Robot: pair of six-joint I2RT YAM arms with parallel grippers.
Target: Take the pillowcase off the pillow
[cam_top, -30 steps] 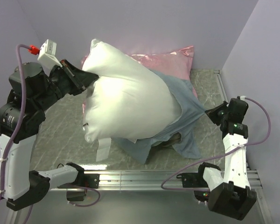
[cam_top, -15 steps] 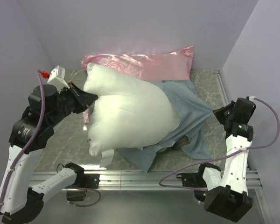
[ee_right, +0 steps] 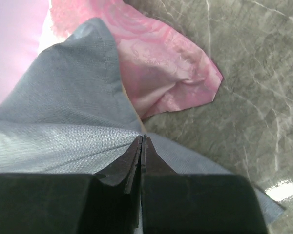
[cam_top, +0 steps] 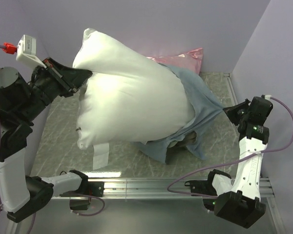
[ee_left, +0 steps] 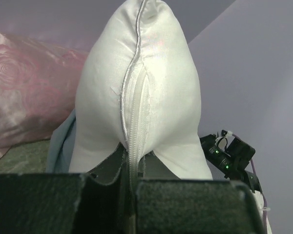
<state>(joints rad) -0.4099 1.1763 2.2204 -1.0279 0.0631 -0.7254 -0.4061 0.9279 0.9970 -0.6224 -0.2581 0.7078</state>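
The pillow's zipped edge comes free next, as my left gripper swings down toward the tabletop and to the right in the top view, and releases it.
The plump white pillow (cam_top: pixel 132 105) hangs lifted above the table, most of it out of the blue-grey pillowcase (cam_top: pixel 198 114). My left gripper (cam_top: pixel 80 78) is shut on the pillow's left zipped edge (ee_left: pixel 133 161). My right gripper (cam_top: pixel 228 111) is shut on the pillowcase's right edge (ee_right: pixel 63 141) and pulls it taut. The case still wraps the pillow's lower right end; its checked inner face (cam_top: pixel 183 142) shows underneath. A white tag (cam_top: pixel 101 156) hangs from the pillow's lower left corner.
The shiny pink rose-patterned pillow (cam_top: pixel 183 59) lies at the back against the wall, also in the right wrist view (ee_right: pixel 171 63) and the left wrist view (ee_left: pixel 24 92). Grey marbled tabletop (cam_top: pixel 63 141). Walls close at left, back and right. A metal rail (cam_top: pixel 151 184) runs along the near edge.
My left gripper has lifted the pillow up and to the left. The right gripper stays on the case, and more white pillow has come out of it.
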